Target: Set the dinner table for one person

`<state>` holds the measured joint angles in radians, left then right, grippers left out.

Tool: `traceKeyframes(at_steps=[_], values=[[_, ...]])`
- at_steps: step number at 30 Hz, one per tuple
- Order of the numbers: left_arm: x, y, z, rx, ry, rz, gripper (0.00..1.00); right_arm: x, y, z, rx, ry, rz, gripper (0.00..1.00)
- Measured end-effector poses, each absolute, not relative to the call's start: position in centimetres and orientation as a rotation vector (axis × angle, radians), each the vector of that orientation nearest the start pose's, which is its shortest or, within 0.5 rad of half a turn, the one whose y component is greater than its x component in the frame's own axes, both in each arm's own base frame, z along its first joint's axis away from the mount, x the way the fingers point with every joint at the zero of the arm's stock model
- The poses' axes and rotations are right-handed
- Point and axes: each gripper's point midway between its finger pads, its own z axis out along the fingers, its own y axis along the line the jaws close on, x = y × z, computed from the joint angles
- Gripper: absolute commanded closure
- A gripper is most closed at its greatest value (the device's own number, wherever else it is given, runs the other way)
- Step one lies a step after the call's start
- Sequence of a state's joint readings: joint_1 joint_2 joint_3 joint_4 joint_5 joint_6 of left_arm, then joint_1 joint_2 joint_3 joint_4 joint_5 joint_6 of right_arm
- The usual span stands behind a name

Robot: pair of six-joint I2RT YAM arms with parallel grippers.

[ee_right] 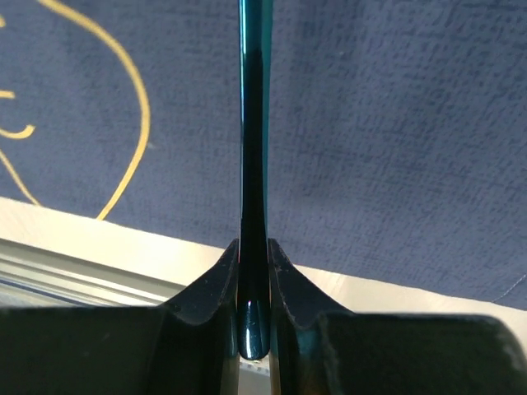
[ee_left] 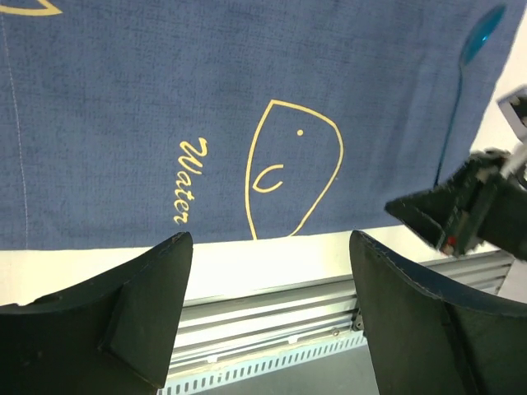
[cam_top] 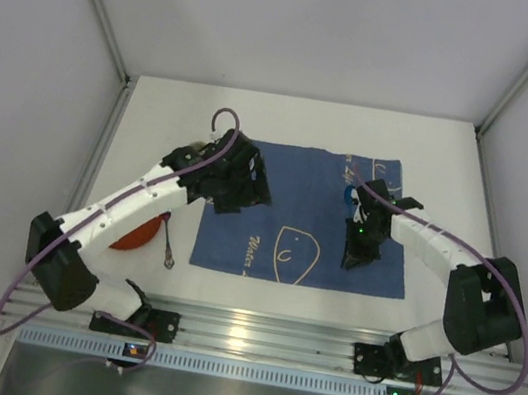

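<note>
The right gripper lowers the hovering spoon onto the bare cloth [cam_top: 338, 248] [ee_right: 305, 185] beside the rounded yellow outline next and releases the handle end, since that cloth lies below it.
The white dinner table [cam_top: 307, 124] carries a blue placemat [cam_top: 312, 216] with yellow line drawings. My right gripper [cam_top: 354, 253] hovers over the mat's right part and is shut on the handle end of a blue spoon [ee_right: 251, 123]. The spoon's bowl shows beside the wrist in the top view [cam_top: 349, 194] and at the upper right of the left wrist view [ee_left: 479, 34]. My left gripper [cam_top: 231, 184] is open and empty above the mat's upper left part; the gap between its fingers [ee_left: 272, 243] frames the mat's near edge.
An orange round item [cam_top: 138, 237] lies on the table left of the mat, partly under the left arm. A thin metal utensil [cam_top: 168, 247] lies beside it. An aluminium rail [cam_top: 251, 332] runs along the near edge. Grey walls enclose three sides.
</note>
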<state>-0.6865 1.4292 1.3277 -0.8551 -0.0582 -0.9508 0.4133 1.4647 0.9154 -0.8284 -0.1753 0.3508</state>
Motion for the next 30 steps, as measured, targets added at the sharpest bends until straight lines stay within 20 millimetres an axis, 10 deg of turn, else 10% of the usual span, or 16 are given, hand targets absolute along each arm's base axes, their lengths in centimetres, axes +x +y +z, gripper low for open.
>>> traceKeyframes(at_steps=[9,15,30], values=[[23.4,-20.5,20.2,-0.457,2.536,-0.55,0.16,21.1,12.5,1.6,-0.031,3.118,0.272,0.96],[22.0,-16.4,17.7,-0.585,2.579,-0.437,0.16,21.0,13.2,1.6,-0.004,3.133,0.328,0.57],[23.4,-8.7,16.4,-0.715,2.584,-0.137,0.18,20.8,13.1,5.0,-0.001,3.032,0.369,0.52]])
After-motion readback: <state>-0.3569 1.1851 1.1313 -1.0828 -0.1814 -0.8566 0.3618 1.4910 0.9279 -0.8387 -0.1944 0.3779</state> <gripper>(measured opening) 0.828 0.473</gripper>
